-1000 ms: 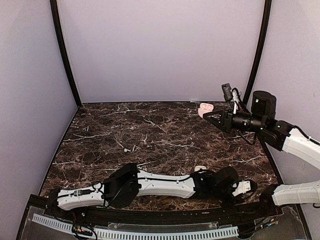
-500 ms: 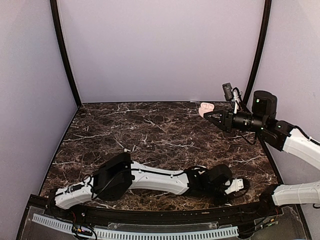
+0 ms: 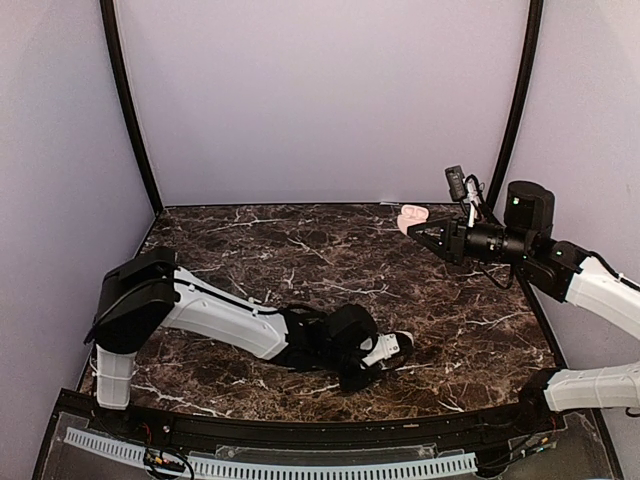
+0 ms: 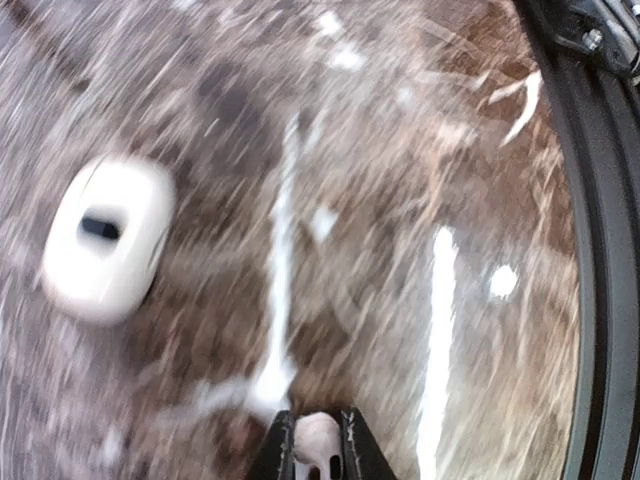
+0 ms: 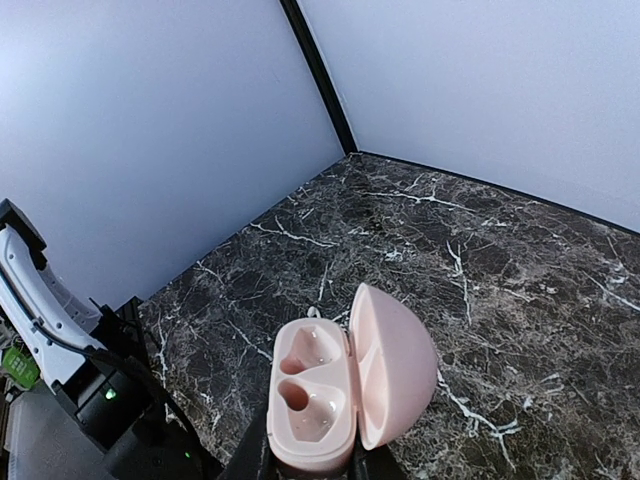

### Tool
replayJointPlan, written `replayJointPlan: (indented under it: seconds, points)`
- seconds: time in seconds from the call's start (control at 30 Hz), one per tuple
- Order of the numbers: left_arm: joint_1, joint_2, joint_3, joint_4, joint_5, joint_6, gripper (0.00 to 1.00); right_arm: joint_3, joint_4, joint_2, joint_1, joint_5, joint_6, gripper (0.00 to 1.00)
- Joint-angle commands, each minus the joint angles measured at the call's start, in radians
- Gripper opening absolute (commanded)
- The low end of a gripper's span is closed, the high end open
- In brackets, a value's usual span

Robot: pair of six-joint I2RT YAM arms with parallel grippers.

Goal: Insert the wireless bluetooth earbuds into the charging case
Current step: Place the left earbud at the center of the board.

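Observation:
The left gripper needs to move away from the small white case next, to the left in the top view, over open marble, because the white case is close ahead.
My right gripper [image 3: 416, 232] is shut on an open pink charging case [image 3: 410, 218] and holds it in the air over the table's far right. In the right wrist view the case [image 5: 312, 395] sits between my fingers with its lid [image 5: 395, 365] swung open to the right, and both sockets are empty. My left gripper [image 3: 403, 342] is low over the front middle of the marble. The blurred left wrist view shows it [image 4: 318, 452] shut on a tiny white earbud [image 4: 318, 437]. A second earbud is not clearly visible.
A small white case [image 4: 105, 240] with a dark slot lies on the marble just right of my left gripper and a little farther back. A black frame rail [image 4: 600, 250] runs along the table's near edge. Purple walls and black corner posts [image 3: 128, 120] enclose the dark marble table [image 3: 300, 250].
My left arm has swung left from the front right to the front middle, and its elbow has risen at the left. The right arm and the pink case have stayed still.

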Motion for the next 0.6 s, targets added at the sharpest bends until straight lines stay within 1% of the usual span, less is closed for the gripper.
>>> replayJointPlan:
  seconds: [0.0,0.13,0.27,0.33,0.43,0.57]
  points:
    - [0.039,-0.169,-0.135,-0.079,-0.069,-0.071,0.10,-0.001,0.051,-0.007,-0.007,-0.021,0.007,0.00]
    - [0.075,-0.273,-0.239,-0.130,-0.100,-0.101,0.11,-0.004,0.071,0.005,-0.006,-0.029,0.011,0.00]
    - [0.113,-0.359,-0.289,-0.171,-0.148,-0.125,0.11,-0.005,0.085,0.020,-0.007,-0.040,0.015,0.00]
    - [0.151,-0.415,-0.314,-0.176,-0.152,-0.161,0.11,-0.007,0.093,0.023,-0.006,-0.044,0.019,0.00]
    - [0.219,-0.439,-0.335,-0.188,-0.144,-0.208,0.12,-0.011,0.105,0.027,-0.006,-0.049,0.025,0.00]
    - [0.265,-0.420,-0.348,-0.194,-0.141,-0.232,0.14,-0.010,0.108,0.031,-0.007,-0.057,0.026,0.00]
